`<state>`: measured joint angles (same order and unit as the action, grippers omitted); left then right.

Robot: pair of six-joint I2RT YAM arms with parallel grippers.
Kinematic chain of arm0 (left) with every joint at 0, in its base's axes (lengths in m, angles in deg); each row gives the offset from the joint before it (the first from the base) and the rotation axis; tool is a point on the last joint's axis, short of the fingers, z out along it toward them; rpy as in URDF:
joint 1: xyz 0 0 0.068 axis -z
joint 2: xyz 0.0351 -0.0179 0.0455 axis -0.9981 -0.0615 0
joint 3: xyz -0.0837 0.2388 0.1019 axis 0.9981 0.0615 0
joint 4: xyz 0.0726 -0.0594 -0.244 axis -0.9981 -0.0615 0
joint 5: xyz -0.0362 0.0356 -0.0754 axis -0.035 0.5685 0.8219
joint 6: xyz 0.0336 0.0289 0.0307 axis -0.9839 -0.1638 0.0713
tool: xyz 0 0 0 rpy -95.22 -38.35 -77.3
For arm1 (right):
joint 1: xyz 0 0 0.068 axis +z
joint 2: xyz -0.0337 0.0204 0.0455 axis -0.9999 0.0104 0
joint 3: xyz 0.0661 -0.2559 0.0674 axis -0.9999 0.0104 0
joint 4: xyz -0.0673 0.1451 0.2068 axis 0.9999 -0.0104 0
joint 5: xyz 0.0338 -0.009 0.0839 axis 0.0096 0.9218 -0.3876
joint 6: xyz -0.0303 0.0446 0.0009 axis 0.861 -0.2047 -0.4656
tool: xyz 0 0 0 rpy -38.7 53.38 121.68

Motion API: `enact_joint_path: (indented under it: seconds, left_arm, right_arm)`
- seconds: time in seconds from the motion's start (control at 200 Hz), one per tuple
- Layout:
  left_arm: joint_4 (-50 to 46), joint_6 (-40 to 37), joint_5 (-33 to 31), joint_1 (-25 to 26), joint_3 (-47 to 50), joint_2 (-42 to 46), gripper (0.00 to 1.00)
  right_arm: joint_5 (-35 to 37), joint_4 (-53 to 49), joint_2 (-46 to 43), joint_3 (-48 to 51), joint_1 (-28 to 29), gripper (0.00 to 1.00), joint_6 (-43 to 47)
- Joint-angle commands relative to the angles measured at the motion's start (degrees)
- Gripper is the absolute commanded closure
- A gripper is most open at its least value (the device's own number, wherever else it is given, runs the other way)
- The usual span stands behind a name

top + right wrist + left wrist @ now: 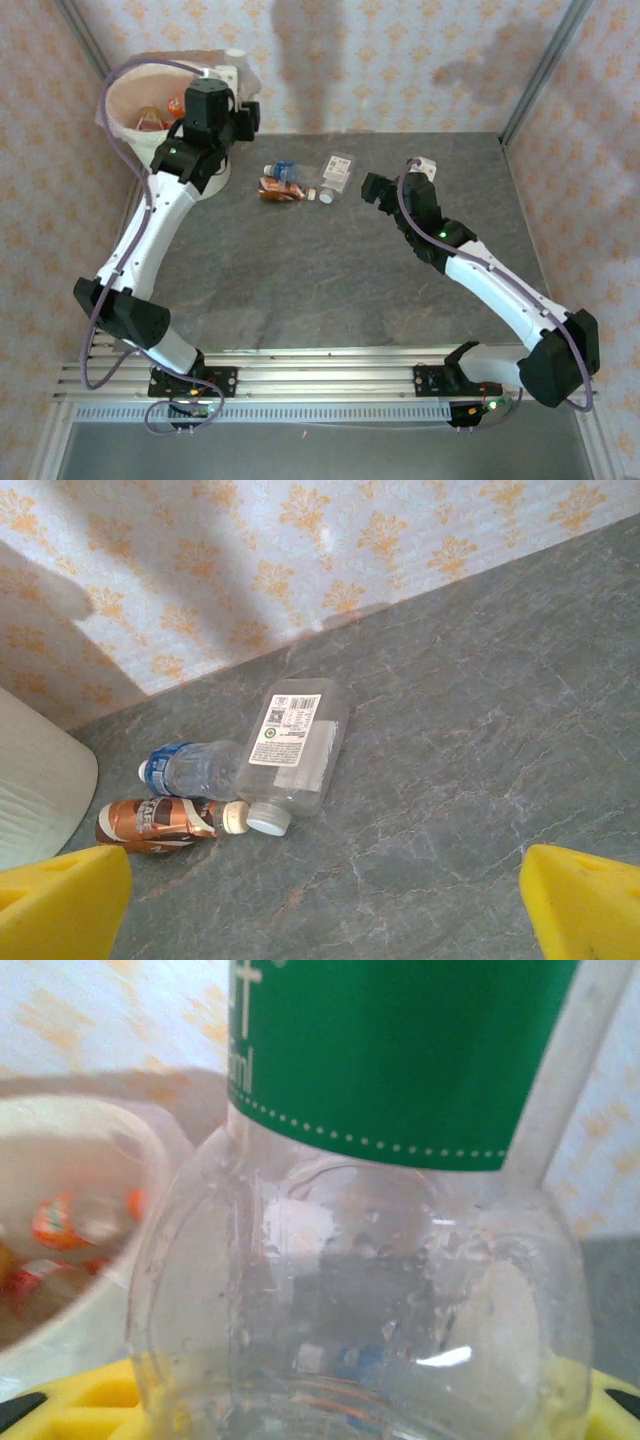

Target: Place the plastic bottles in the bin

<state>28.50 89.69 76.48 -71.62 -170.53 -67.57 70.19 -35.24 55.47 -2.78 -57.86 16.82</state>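
The green-labelled bottle in my left gripper still hangs beside the bin's opening. It will next swing past the bin's rim and over the bin's opening point(152, 96) point(62, 1225), and then I will let it go.
A clear plastic bottle with a green label point(380, 1290) sits close against the left wrist camera, and my left gripper point(222, 100) is shut on it at the right rim of the bin point(120, 90). Its yellow pads point(70, 1405) show under the bottle. Bottles with orange labels point(55, 1222) lie inside the bin. Three bottles lie on the table: a flat clear one with a white label point(295, 745), a blue-labelled one point(190, 768) and a brown one point(155, 822). My right gripper point(325, 900) hangs open to their right, with nothing between its fingers point(60, 905).
The bin stands at the table's far left corner against patterned walls. The grey stone-look tabletop point(330, 290) stretches bare between the arms and the three bottles. A metal frame post point(540, 70) rises at the back right.
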Motion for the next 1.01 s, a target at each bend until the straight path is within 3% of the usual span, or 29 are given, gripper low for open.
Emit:
enact_joint_path:
  seconds: [0.0, 0.22, 0.41, 0.68, 0.931, 1.001]
  left_arm:
    - [6.0, 2.9, -10.2, -1.5, -1.4, 0.2, 0.55]
    - [7.3, 2.0, -14.9, -5.7, -6.7, -4.0, 0.55]
    - [6.1, -3.9, -29.3, -9.8, -17.9, -13.0, 0.54]
    - [-13.9, -1.1, -32.8, -15.3, -44.1, -31.8, 0.53]
    - [-19.8, 4.8, -37.5, -18.2, -45.0, -36.6, 0.48]
    - [-20.8, 6.2, -37.5, -18.9, -44.6, -37.1, 0.41]
  right_arm:
    - [1.9, 1.5, -1.8, 0.9, 0.1, 0.0, 1.2]
    - [1.6, 0.4, -2.1, 1.5, 0.1, 0.0, 0.8]
    - [1.8, -0.6, -4.5, 2.3, 0.1, 0.0, 0.8]
    - [2.0, -0.8, -5.2, 2.9, 0.1, 0.0, 0.8]
    - [0.2, -2.1, -5.4, 1.4, 0.2, 0.0, 3.2]
    - [0.3, -2.1, -5.6, 1.4, 0.1, 0.0, 3.3]
